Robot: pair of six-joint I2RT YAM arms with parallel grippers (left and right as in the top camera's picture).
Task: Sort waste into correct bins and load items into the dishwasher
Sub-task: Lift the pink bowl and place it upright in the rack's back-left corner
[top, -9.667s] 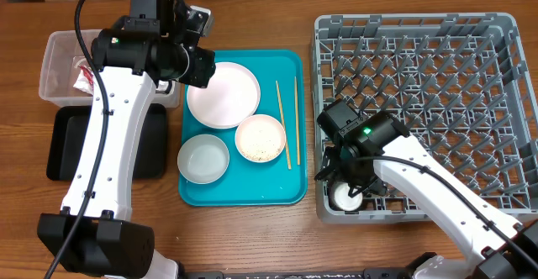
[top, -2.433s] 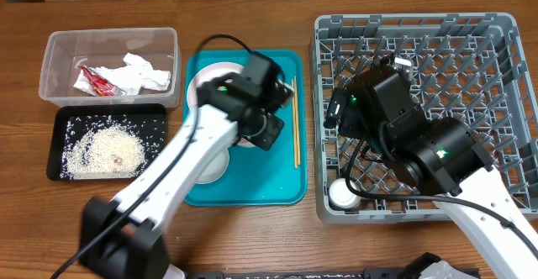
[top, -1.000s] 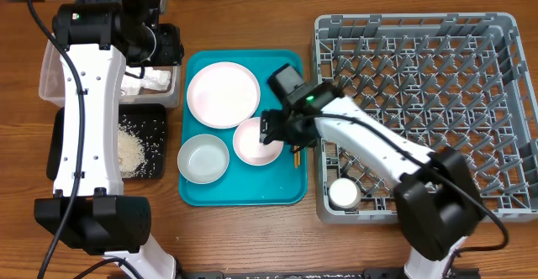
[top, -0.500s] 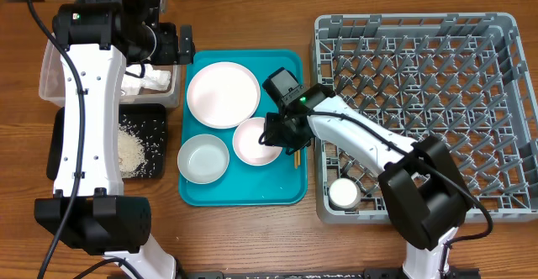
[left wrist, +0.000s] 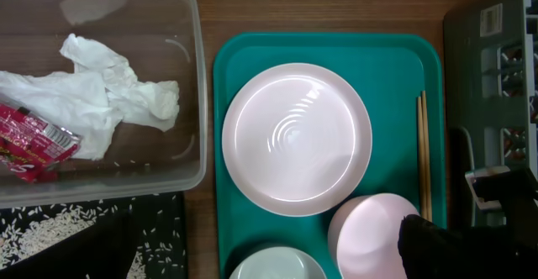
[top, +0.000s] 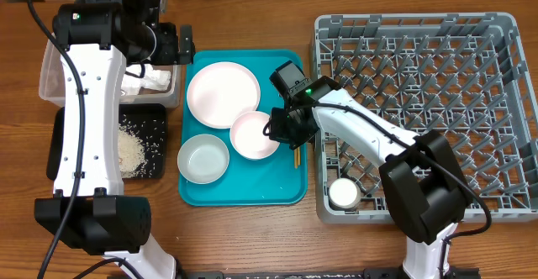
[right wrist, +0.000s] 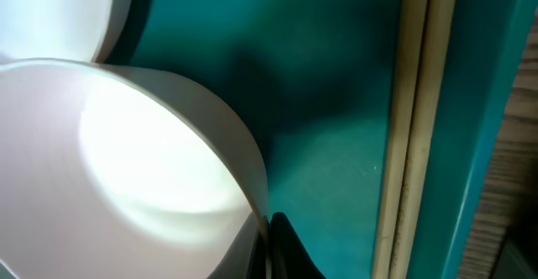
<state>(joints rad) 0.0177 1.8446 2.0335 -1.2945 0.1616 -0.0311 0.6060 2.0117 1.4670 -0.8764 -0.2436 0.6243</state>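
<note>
My right gripper next needs to lift the bowl up and outward while turning it, then lower it into the rack's far tray-side corner (top: 339,38) and let go, because that corner is empty.
My right gripper (top: 281,129) is shut on the right rim of a white bowl (top: 255,134), tilted on the teal tray (top: 252,192). In the right wrist view both fingers (right wrist: 282,250) pinch that bowl's (right wrist: 126,144) thin wall, with the two chopsticks (right wrist: 416,128) just to the right. The large plate (top: 223,94) and a second bowl (top: 203,159) lie beside it. My left gripper (top: 183,44) hangs open and empty by the clear tub (top: 50,69), which holds the napkin (left wrist: 109,102) and wrapper (left wrist: 34,144). Rice (top: 128,150) lies in the black tray (top: 155,144).
The grey dish rack (top: 504,102) fills the right side, with a small white cup (top: 344,194) in its near left corner. My right arm reaches across the rack's left edge. Bare wooden table runs along the front.
My right gripper has closed on the bowl's rim, and the bowl has tipped and shifted slightly up and left. My left gripper's jaws spread open by the tub.
</note>
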